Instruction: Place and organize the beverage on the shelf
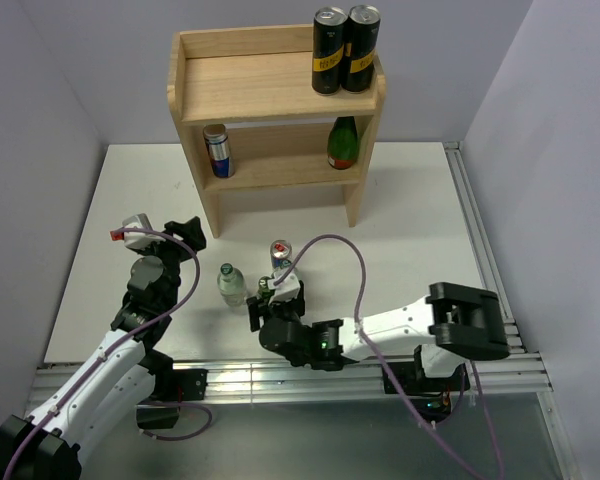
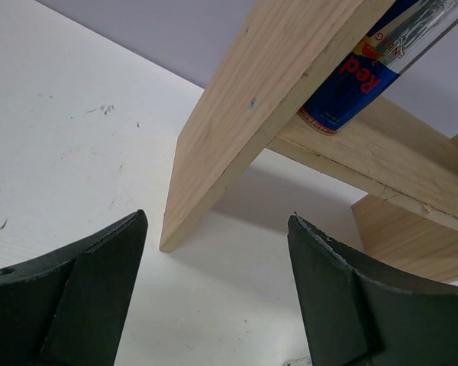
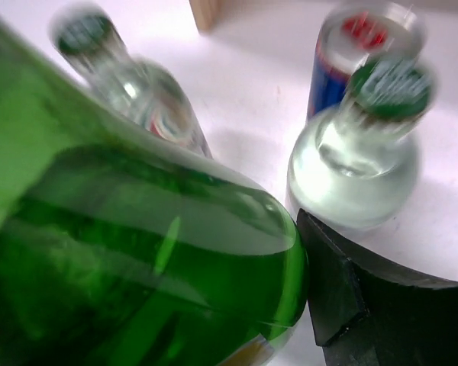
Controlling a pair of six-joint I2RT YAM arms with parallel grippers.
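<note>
My right gripper rises and moves outward to the shelf's bare board beside the lower level's dark-green bottle next. My bottle gets released there, because that bottle matches mine.
The wooden shelf stands at the back. Its lower tier holds a blue-silver can at the left and a dark-green bottle at the right. On the table stand a clear green-capped bottle and a second blue-silver can. My right gripper is shut on the other dark-green bottle, which fills the right wrist view; one finger presses its side and the other is hidden. Beyond it stand two clear bottles and the can. My left gripper is open and empty, facing the shelf's left panel.
Two tall black-and-gold cans stand on the right end of the shelf's top board. A metal rail runs along the table's right edge. White walls close in on three sides.
</note>
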